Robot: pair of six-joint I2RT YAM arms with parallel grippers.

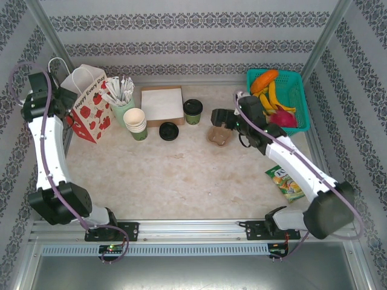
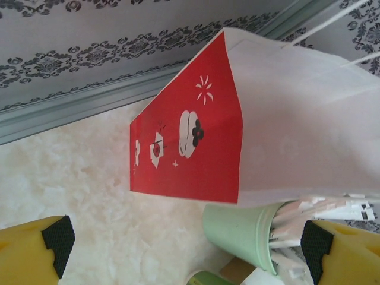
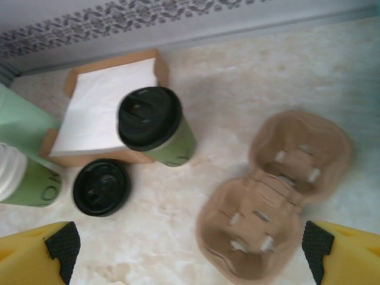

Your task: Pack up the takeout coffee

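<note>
The robot's left gripper needs to go down next and bring its open fingers to both sides of the top edge of the bag's red side (image 2: 240, 133), because that edge is free beside the bag's opening.
The takeout coffee (image 1: 193, 111) (image 3: 155, 124), a green cup with a black lid, stands upright just right of the napkin box (image 1: 162, 104). My right gripper (image 1: 220, 118) (image 3: 187, 243) hovers open to the right of it, above a brown cardboard cup carrier (image 1: 219, 135) (image 3: 273, 190), with nothing between its fingers. The red-and-white paper bag (image 1: 91, 103) (image 2: 249, 119) stands at the back left. My left gripper (image 1: 68, 112) (image 2: 184, 243) is open beside the bag's left side and holds nothing.
A pale green cup of wrapped sticks (image 1: 121, 99) (image 2: 243, 228) stands against the bag. A stack of lidless cups (image 1: 136, 122) (image 3: 24, 178) and a loose black lid (image 1: 169, 131) (image 3: 101, 186) lie nearby. A green fruit basket (image 1: 299, 90) sits back right, a snack packet (image 1: 285, 182) below it.
</note>
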